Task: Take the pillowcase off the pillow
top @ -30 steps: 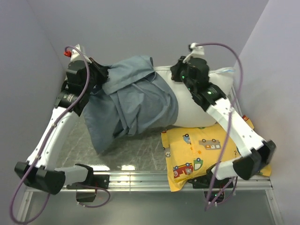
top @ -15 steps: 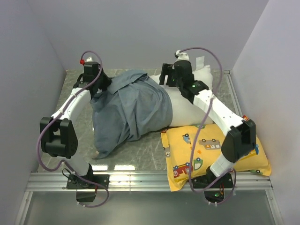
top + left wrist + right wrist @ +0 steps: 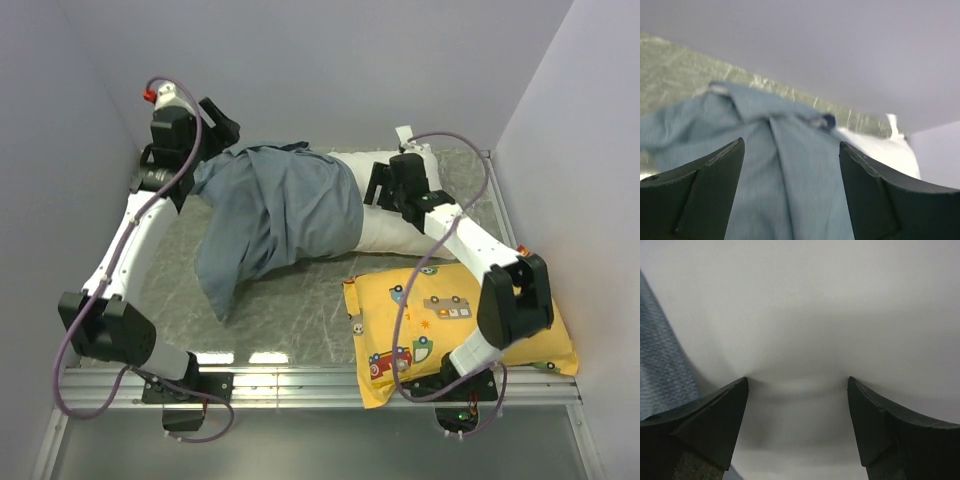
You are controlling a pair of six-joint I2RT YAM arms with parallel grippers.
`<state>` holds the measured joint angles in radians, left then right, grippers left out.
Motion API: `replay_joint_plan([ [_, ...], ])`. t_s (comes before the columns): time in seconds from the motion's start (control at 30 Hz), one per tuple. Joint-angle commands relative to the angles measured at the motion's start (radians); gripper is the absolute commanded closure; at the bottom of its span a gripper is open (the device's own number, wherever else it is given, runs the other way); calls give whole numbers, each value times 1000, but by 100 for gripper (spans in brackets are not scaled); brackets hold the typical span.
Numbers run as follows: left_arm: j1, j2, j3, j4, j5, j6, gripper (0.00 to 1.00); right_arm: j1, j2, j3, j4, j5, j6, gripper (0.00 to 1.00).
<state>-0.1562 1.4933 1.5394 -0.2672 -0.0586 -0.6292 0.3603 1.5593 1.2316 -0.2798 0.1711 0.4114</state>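
Observation:
The pillowcase's creased middle has raised folds that offer cloth to grab. My left gripper should next move down, back and to the right in the top view onto it.
The blue-grey pillowcase [image 3: 270, 210] lies crumpled over the left end of the white pillow [image 3: 400, 235], with a corner trailing toward the front left. My left gripper [image 3: 222, 130] hovers open at the cloth's back left edge. In the left wrist view the pillowcase [image 3: 790, 165] fills the space beyond my open left gripper [image 3: 791, 145], and nothing is between its fingers. My right gripper [image 3: 381, 187] is open on the pillow's bare middle. Its fingertips [image 3: 742, 385] dent the white pillow [image 3: 805, 305], and a strip of pillowcase [image 3: 662, 370] shows at the left.
A yellow pillow with cartoon cars [image 3: 450, 320] lies at the front right, under the right arm's elbow. Grey walls close in on the left, back and right. A metal rail [image 3: 300, 380] runs along the near edge.
Both grippers have opened. The left one let go of the pillowcase and rose toward the back left; the cloth sank flat. The right gripper came forward and down onto the pillow.

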Motion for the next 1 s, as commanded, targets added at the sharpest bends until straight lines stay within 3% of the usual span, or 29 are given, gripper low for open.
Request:
replay_joint_plan([
  [0.0, -71, -83, -114, -4, -55, 42, 18, -30, 82, -26, 57, -105, 46, 16],
  [0.1, -150, -105, -220, 32, -67, 33, 15, -35, 119, -46, 102, -166, 63, 35],
  [0.2, -242, -64, -240, 31, -82, 40, 13, -37, 123, -73, 136, -167, 70, 72],
  [0.3, -312, 19, -211, -4, -148, 52, 12, -38, 122, -83, 137, -168, 66, 87],
  [0.37, -325, 45, -199, -15, -167, 46, 12, -44, 114, -89, 140, -168, 66, 91],
  [0.47, -325, 90, -171, -61, -228, 34, 25, -55, 108, -96, 140, -168, 64, 98],
  [0.5, -322, 99, -156, -81, -259, 36, 36, -60, 105, -98, 140, -167, 66, 100],
  [0.53, -312, 111, -128, -105, -283, 40, 68, -66, 104, -101, 140, -168, 67, 100],
  [0.6, -284, 88, -117, -133, -323, 42, 99, -92, 90, -113, 145, -174, 69, 100],
  [0.7, -148, 26, -162, -98, -252, 7, 100, -132, 64, -130, 148, -194, 78, 100],
  [0.83, 146, -105, -264, -70, -195, -62, 100, -188, 21, -158, 151, -196, 92, 100],
  [0.97, 369, -172, -360, -20, -80, -125, 100, -236, -14, -170, 151, -205, 105, 100],
])
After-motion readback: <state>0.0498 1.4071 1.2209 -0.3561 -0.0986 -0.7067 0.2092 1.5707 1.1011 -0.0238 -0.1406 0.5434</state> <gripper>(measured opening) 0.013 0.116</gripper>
